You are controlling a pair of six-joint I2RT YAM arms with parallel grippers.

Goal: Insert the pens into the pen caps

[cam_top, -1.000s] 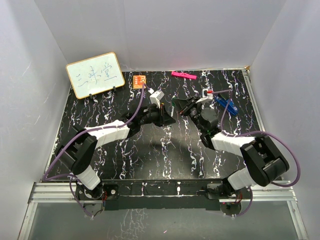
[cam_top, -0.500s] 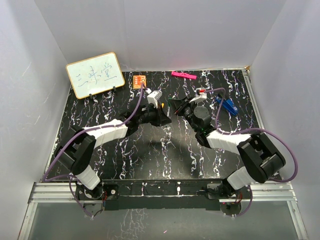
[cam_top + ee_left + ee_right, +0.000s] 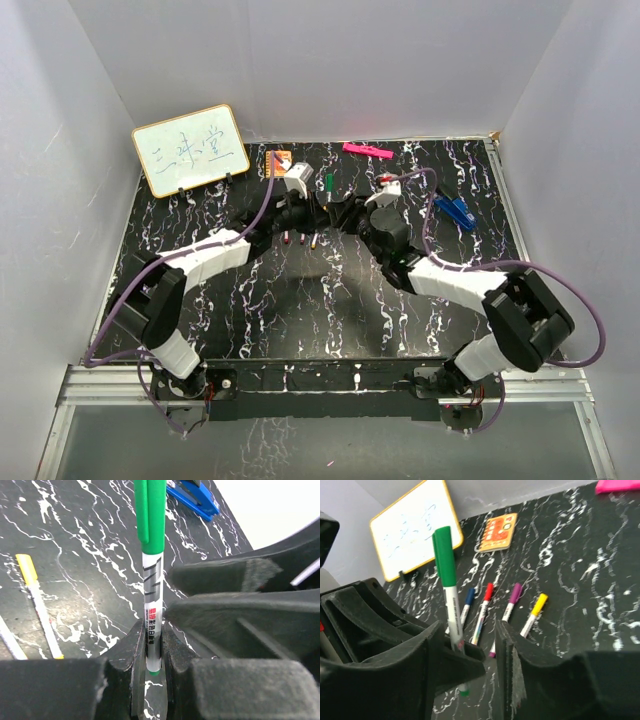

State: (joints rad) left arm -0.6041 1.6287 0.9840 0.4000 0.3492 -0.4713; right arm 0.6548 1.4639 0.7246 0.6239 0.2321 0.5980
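Note:
The robot's left gripper needs to tilt, move down and let go of the pen next, on the bare tabletop [image 3: 335,241] [image 3: 90,602] beside the yellow pen below the gripper.
A white pen with a green cap [image 3: 150,520] stands upright, and my left gripper [image 3: 152,630] is shut on its lower barrel. The same capped pen [image 3: 327,184] shows mid-table at the back in the top view, above the left gripper [image 3: 305,209]. My right gripper [image 3: 470,630] is open, its fingers standing either side of the left one's tip and the green pen [image 3: 448,575], touching nothing I can see; from above the right gripper [image 3: 345,213] faces the left. Several capped pens lie on the table: blue [image 3: 468,601], red [image 3: 485,603], purple [image 3: 512,599], yellow [image 3: 535,610].
A small whiteboard [image 3: 190,150] leans at the back left, with an orange card [image 3: 279,160] beside it. A flat pink bar [image 3: 366,150] lies at the back edge. A blue object [image 3: 452,210] sits at the right. White walls enclose the black marbled table [image 3: 250,300].
Both grippers have shifted left, the left one also toward the back. The right gripper has opened and let go of the green pen, which the left still holds upright.

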